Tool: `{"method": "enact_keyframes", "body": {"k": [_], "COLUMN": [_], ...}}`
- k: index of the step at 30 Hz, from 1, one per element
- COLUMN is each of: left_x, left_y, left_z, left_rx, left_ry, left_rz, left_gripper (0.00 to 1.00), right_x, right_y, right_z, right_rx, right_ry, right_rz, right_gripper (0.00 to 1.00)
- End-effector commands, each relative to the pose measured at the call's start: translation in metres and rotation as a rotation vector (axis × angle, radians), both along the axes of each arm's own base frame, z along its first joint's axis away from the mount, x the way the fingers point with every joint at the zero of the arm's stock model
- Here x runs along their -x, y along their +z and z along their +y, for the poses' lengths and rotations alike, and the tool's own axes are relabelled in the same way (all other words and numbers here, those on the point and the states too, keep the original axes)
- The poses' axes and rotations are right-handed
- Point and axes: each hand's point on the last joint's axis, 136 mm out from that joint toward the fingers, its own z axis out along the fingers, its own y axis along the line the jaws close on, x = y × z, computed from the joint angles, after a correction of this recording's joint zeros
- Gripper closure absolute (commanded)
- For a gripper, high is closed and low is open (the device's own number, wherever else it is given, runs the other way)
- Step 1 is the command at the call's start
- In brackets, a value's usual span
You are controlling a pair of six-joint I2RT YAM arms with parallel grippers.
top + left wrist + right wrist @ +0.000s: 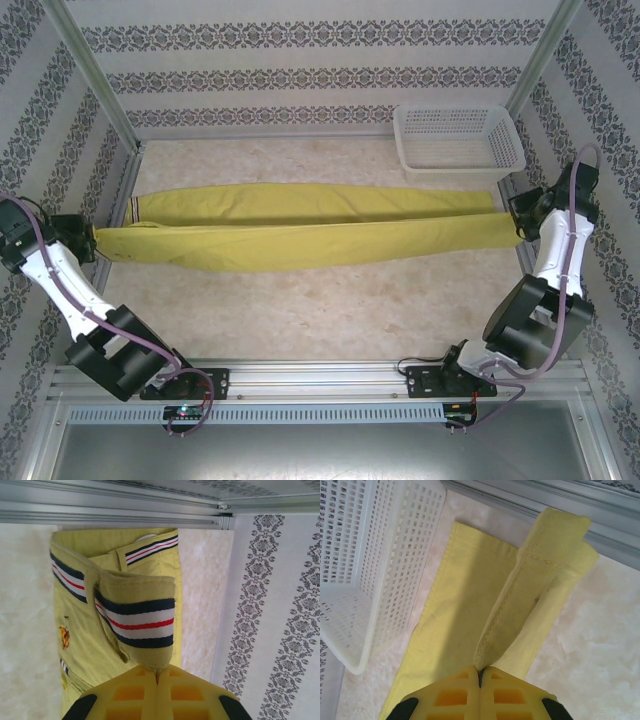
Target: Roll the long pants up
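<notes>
I should move the pants' waist edge outward and down onto the far striped waistband [134,209] with my left gripper and let go of it, because that flat layer is still uncovered.
The long pants [310,228] lie stretched straight across the table, yellow-green, folded lengthwise, waist at the left and leg ends at the right. My left gripper [90,240] is shut on the waist edge. In the left wrist view the striped waistband [137,620] rises out of the closed yellow fingers [125,695] of my left gripper [158,672]. My right gripper [520,222] is shut on the hem of the leg end. In the right wrist view a lifted fold of the cloth [520,605] is pinched in my right gripper [480,671], with the other leg [455,605] flat beneath.
A white mesh basket [458,140] stands at the back right, close to the leg ends, and its wall [385,555] is just left of my right gripper. Aluminium frame posts and patterned walls close in both sides. Marbled tabletop [320,310] lies in front of the pants.
</notes>
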Motion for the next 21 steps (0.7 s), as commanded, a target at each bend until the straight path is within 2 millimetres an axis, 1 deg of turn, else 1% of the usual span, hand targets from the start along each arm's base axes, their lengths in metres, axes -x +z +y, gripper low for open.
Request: {"method": "enact_keyframes", "body": {"k": [1,6,7,8,13,16,21], "left_x": [-0.019,-0.040,-0.048,-0.055,-0.077,-0.091,-0.113], "left_y": [0.042,0.036,0.035,0.032,0.023,0.019,0.007], "left_z": [0.050,0.056,0.053,0.052,0.057,0.060,0.063], "left_rx": [-0.205,-0.199,-0.200,-0.194,-0.186,-0.193,-0.196], "left_ry": [0.075,0.051,0.034,0.021,0.004,-0.003,-0.019], "left_rz": [-0.103,-0.102,-0.103,-0.097,-0.077,-0.065,-0.034], "left_gripper": [1.00,1.00,1.00,1.00,1.00,1.00,1.00], "right_x": [-0.012,-0.021,-0.023,-0.026,-0.041,-0.052,-0.071], "right_y": [0.025,0.025,0.025,0.026,0.023,0.019,0.003], "right_z": [-0.051,-0.059,-0.059,-0.060,-0.064,-0.066,-0.068], "right_rx": [0.180,0.188,0.188,0.189,0.191,0.193,0.193], "right_ry": [-0.113,-0.109,-0.106,-0.104,-0.087,-0.076,-0.055], "right_rz": [-0.044,-0.027,-0.024,-0.023,-0.003,0.011,0.049], "right_gripper": [1.00,1.00,1.00,1.00,1.00,1.00,1.00]}}
